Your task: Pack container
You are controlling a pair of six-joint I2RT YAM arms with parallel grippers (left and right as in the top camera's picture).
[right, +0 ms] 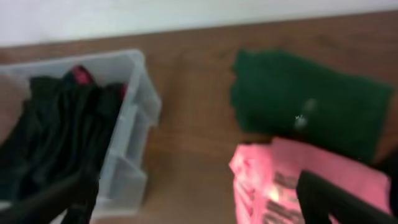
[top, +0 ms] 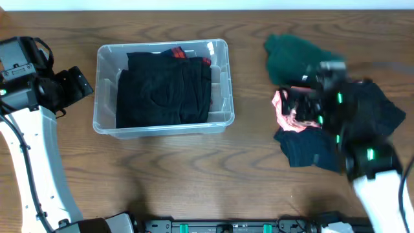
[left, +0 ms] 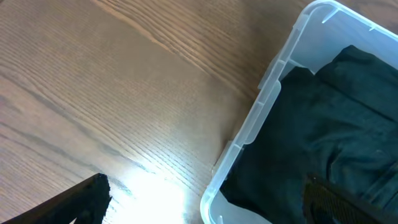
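Note:
Next, my right gripper will go to the right in the overhead view and down to the black garment's edge farthest from the container, because bare table borders it.
The clear container (top: 220, 120) stands left of centre on the table and holds folded black garments (top: 162, 90), one with a red tag. My left gripper (top: 85, 85) hovers just off the bin's left wall, open and empty. In the left wrist view the container rim (left: 261, 112) and the black garments (left: 329, 137) lie between my open left gripper (left: 205, 208). My right gripper (top: 299, 103), blurred, hangs open over a pink garment (top: 283, 111). The right wrist view shows that pink garment (right: 273, 180) under the open right gripper (right: 196, 205), which holds nothing.
A green garment (top: 291, 55) lies behind the pink one, a dark navy one (top: 304, 149) in front of it and a black one (top: 385, 110) to the right. The right wrist view shows the green garment (right: 311, 106) and the container (right: 134, 124).

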